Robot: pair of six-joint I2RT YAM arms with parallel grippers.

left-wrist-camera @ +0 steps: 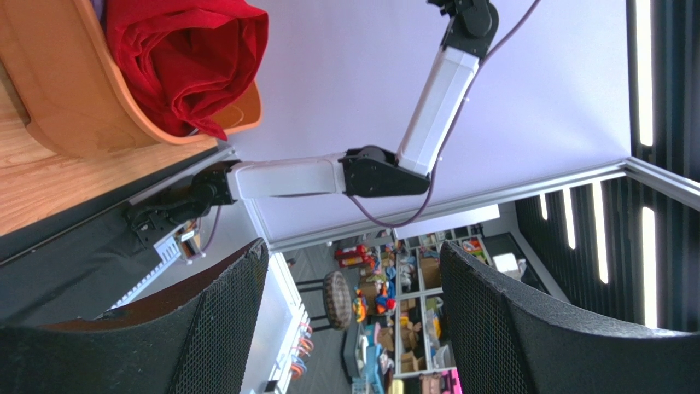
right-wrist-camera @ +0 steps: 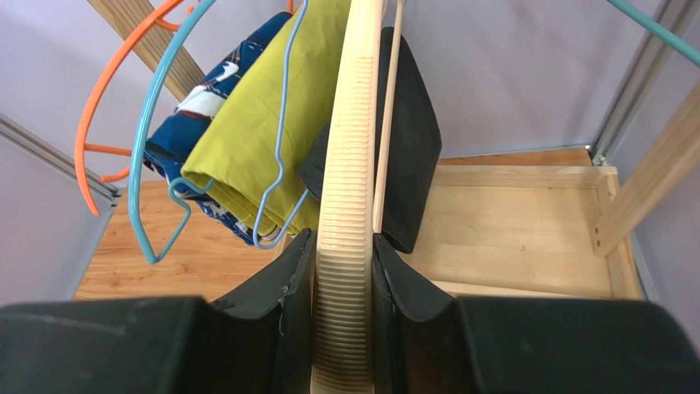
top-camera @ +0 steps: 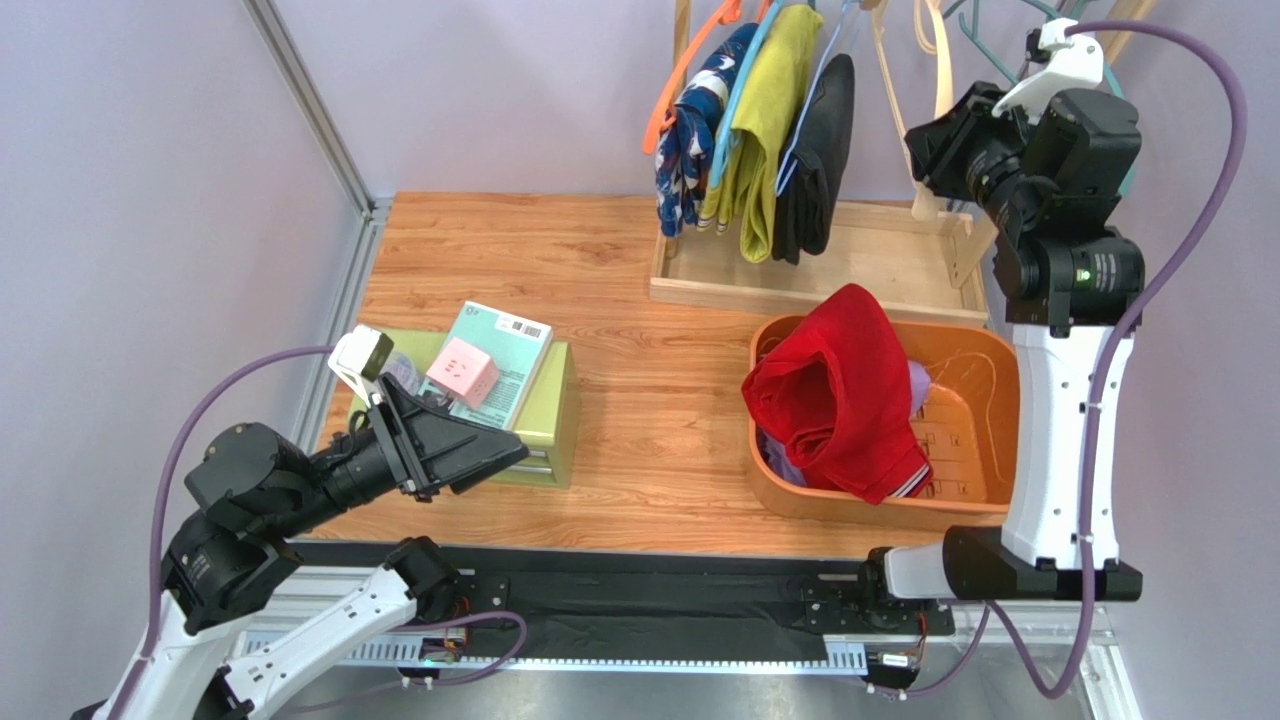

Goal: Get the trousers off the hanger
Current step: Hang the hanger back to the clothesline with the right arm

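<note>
My right gripper will move the cream hanger along the rack, away from the black trousers and toward the empty teal hanger [top-camera: 986, 47] [right-wrist-camera: 656, 31], because the cream hanger is empty.
Three trousers hang on the rack at the back: navy blue patterned [top-camera: 691, 135], yellow-green [top-camera: 769, 120] and black [top-camera: 819, 150]. Red trousers [top-camera: 842, 390] lie heaped in the orange basket [top-camera: 999, 413], and a bit of lilac cloth [top-camera: 920, 383] shows beneath them. My right gripper [top-camera: 939, 150] is raised at the rack, shut on a bare cream ribbed hanger [right-wrist-camera: 349, 164] beside the black trousers [right-wrist-camera: 408, 139]. The yellow-green pair [right-wrist-camera: 263, 123] and the navy pair [right-wrist-camera: 201, 107] hang to their left. My left gripper [top-camera: 504, 446] is open and empty at the left, pointing towards the red trousers [left-wrist-camera: 185, 57].
A green box [top-camera: 553, 428] under my left gripper carries a teal book [top-camera: 511, 338] and a pink cube [top-camera: 463, 371]. The wooden rack base [top-camera: 902, 270] lies behind the basket. Orange [right-wrist-camera: 90, 123], teal [right-wrist-camera: 144, 156] and light blue wire [right-wrist-camera: 279, 148] hangers hold the hanging trousers.
</note>
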